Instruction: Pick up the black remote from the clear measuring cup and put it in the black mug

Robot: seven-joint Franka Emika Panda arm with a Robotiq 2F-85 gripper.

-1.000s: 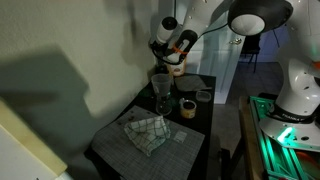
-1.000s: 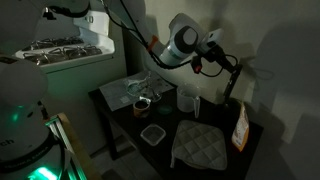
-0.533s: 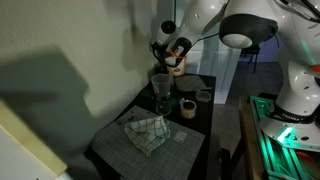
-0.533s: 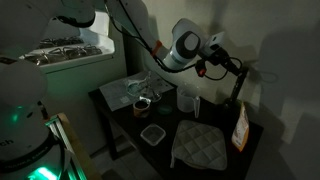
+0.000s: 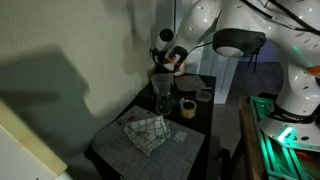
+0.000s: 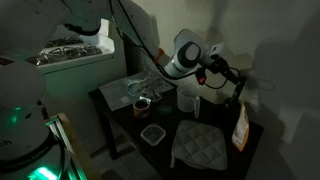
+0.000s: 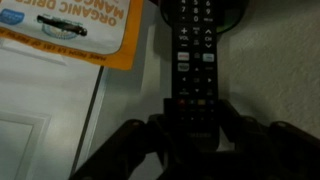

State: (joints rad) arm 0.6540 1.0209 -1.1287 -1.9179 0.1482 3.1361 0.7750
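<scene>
I should next open my gripper and let go of the black remote here, since the remote's far end points down and is already at the opening of the black mug (image 7: 229, 12).
My gripper (image 7: 195, 118) is shut on the black remote (image 7: 195, 50), a slim bar with rows of buttons that points away from me. Its far end meets a dark round shape (image 7: 200, 8) that may be the black mug. I cannot tell whether the tip is inside it. In both exterior views the gripper (image 5: 168, 55) (image 6: 224, 76) hangs over the back of the dark table, with the remote (image 6: 238, 92) pointing down. The clear measuring cup (image 5: 160, 80) (image 6: 187, 98) stands empty beside it.
An orange dried-mango bag (image 7: 80, 25) (image 6: 241, 128) lies close to the remote. A checked cloth (image 5: 145, 130) (image 6: 200, 146), a small open tin (image 5: 187, 108) and a small clear container (image 6: 152, 134) are on the table. The wall is right behind.
The gripper has moved down and a little sideways with the remote still in it, lowering the remote towards the table's back corner.
</scene>
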